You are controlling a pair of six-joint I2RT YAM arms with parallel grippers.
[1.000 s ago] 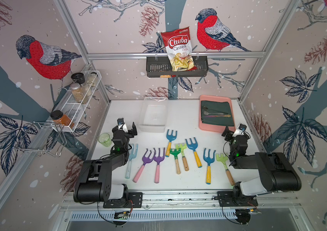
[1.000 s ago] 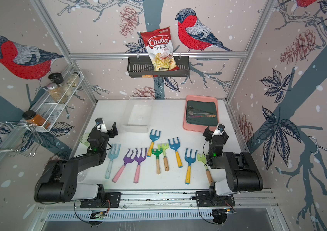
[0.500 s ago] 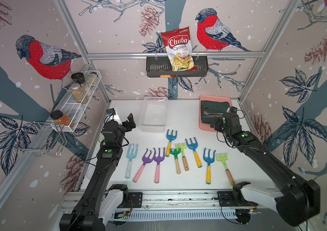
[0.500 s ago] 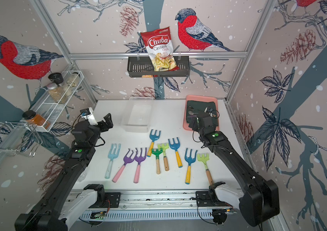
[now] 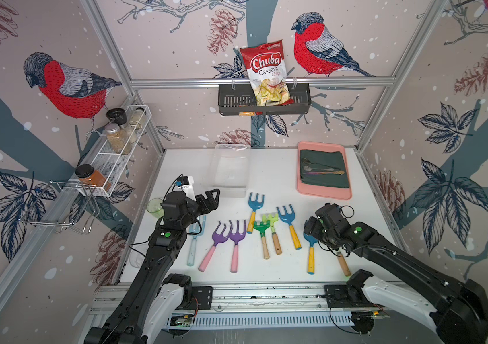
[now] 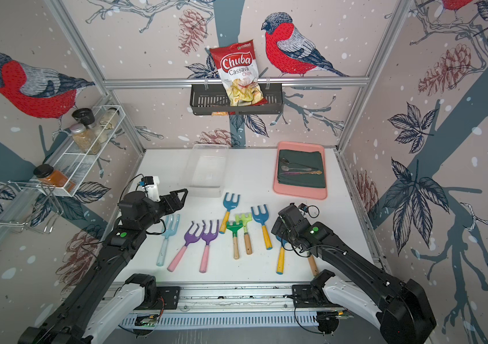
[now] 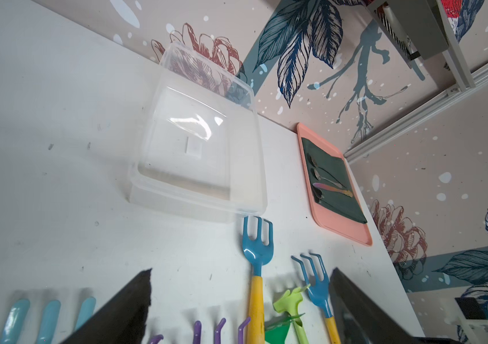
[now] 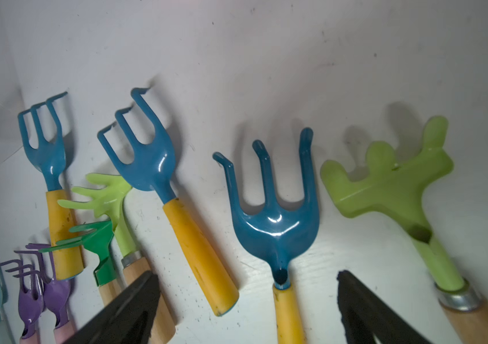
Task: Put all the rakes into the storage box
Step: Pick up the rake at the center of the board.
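I will next bring my right gripper's fingers down and back, on either side of the yellow handle's end by the rake's blue neck (image 5: pixel 311 251) (image 8: pixel 287 309), because that end is below and back toward the base.
Several toy rakes lie in a row on the white table, handles toward the front. The storage box (image 5: pixel 230 193) (image 6: pixel 205 192) (image 7: pixel 183 205), clear and empty, stands behind them near the back wall. My right gripper (image 5: pixel 311 227) (image 6: pixel 278 229) (image 8: pixel 247 277) hangs open over the row's right end. Its fingers are still well above a blue rake with a yellow handle (image 8: pixel 275 214), without touching it. A light green rake (image 8: pixel 385 178) lies just beside. My left gripper (image 5: pixel 210 201) (image 6: pixel 177 196) (image 7: pixel 241 272) is open and empty, above the table between the box and the pale blue rake (image 5: pixel 195 238).
A pink tray (image 5: pixel 323 195) with a dark green cloth and spoons sits at the back right. A small green cup (image 5: pixel 154 205) stands by the left wall. A black basket (image 5: pixel 230 101) with a chips bag hangs on the back wall, a wire spice rack (image 5: pixel 123 143) on the left wall.
Both arms have unfolded from their low rest poses. The right gripper swung toward the pink tray, then came back down over the row's right end. The left gripper rose and shifted right.
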